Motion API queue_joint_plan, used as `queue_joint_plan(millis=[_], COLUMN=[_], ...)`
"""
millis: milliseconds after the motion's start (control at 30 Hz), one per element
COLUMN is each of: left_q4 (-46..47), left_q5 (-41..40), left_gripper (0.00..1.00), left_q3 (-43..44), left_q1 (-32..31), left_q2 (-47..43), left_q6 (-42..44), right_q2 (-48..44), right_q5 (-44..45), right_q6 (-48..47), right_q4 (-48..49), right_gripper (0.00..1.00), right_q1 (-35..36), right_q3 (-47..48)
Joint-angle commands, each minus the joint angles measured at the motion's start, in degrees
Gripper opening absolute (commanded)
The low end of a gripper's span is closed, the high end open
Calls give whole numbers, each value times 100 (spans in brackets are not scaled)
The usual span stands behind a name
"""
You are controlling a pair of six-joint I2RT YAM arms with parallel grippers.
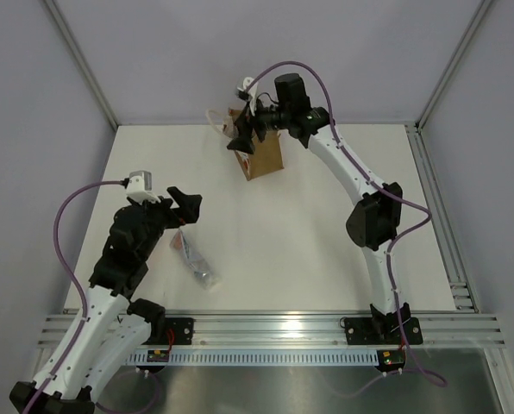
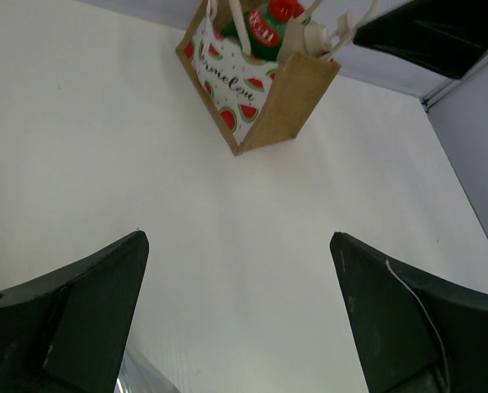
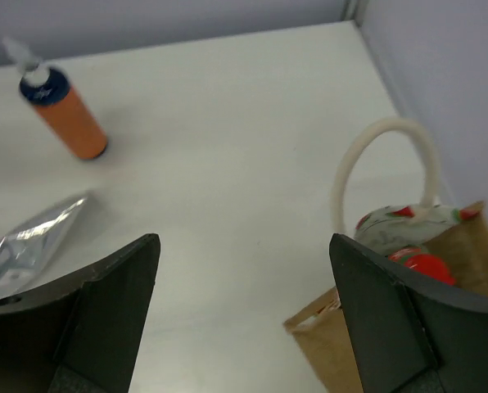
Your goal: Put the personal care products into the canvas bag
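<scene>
My left gripper will tilt its fingers down and move down and back onto the middle of the silvery squeeze tube (image 1: 205,272), which is closer to the bar.
The canvas bag (image 1: 264,157) stands at the back of the table, its watermelon-print side (image 2: 232,82) facing left. Inside it are the dark green bottle with a red top (image 2: 267,24) and the beige pump bottle (image 2: 309,37). My right gripper (image 1: 242,136) hovers over the bag's left rim, open and empty (image 3: 244,239), with a cream handle (image 3: 383,164) and the red top (image 3: 420,266) beside its right finger. The orange bottle with a blue cap (image 3: 64,115) stands at the left, and the silvery squeeze tube (image 1: 205,272) lies near the front left. My left gripper (image 1: 186,205) is open, high up and behind the tube (image 2: 137,378).
Grey enclosure walls with metal corner posts (image 1: 84,69) close in the table at the back and sides. An aluminium rail (image 1: 326,328) runs along the near edge. The right arm (image 1: 373,216) arches over the right half of the table.
</scene>
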Motion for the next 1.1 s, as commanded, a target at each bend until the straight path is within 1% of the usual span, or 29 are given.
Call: queue_joint_plan(millis=[0, 33, 67, 100, 133, 167, 200, 233, 267, 300, 333, 367, 433, 467, 567, 633, 867, 967, 1067], left_q4=[-763, -1200, -1509, -1834, -2464, -2809, -3352, -3627, -3900, -4259, -4341, -4386, -4316, -4298, -4167, -3825, -3499, -3095, -2665], left_q5=[-71, -54, -71, -210, -334, -683, -782, -922, -1289, -1423, -1503, -1539, -1469, -1486, -1731, -1846, -2022, -1839, -1768], left_gripper=[96, 94, 93, 93, 92, 93, 92, 92, 92, 93, 93, 93, 94, 94, 94, 95, 95, 94, 90], left_q3=[240, 406, 538, 678, 915, 1021, 1118, 1197, 1337, 1365, 1348, 1217, 1076, 1032, 926, 777, 671, 505, 408], left_q1=[13, 4, -48, -110, -354, -487, -636, -968, -1146, -1304, -1419, -1533, -1543, -1543, -1561, -1552, -1464, -1113, -893], left_q2=[131, 332, 473, 631, 928, 1079, 1211, 1482, 1616, 1739, 1879, 2159, 2485, 2809, 3128, 3269, 4042, 4341, 4421], left_q6=[-638, -763, -938, -1270, -1439, -1719, -2157, -2405, -2651, -3063, -3223, -3503, -3708, -3830, -3858, -3753, -3630, -3463, -3314], right_q2=[-780, -912, -1183, -1325, -1596, -1747, -1905, -2237, -2371, -2512, -2609, -2758, -2916, -2952, -3084, -3137, -3251, -3269, -3313], right_q5=[-1230, -1259, -1268, -1216, -1163, -1102, -1005, -978, -943, -847, -811, -794, -767, -767, -767, -793, -837, -899, -1004], right_q6=[-1674, -1880, -1986, -2031, -1997, -1901, -1673, -1567, -1452, -1129, -996, -881, -644, -564, -450, -406, -221, -125, -63], right_q4=[-1594, -2128, -2289, -2465, -2484, -2432, -2240, -2117, -1976, -1688, -1598, -1545, -1413, -1369, -1272, -1219, -1087, -1052, -1026], right_gripper=[92, 91, 91, 90, 90, 90, 90, 91, 91, 92, 92, 95, 96, 97, 98, 97, 98, 98, 98], right_q1=[-187, -178, -187, -178, -187, -187, -187, -187, -178, -187, -187, -187, -196, -205, -249, -318, -573, -697, -881], right_q3=[-797, -974, -1141, -1525, -1756, -1984, -2517, -2792, -3039, -3467, -3637, -3752, -4042, -4104, -4315, -4420, -4640, -4720, -4772])
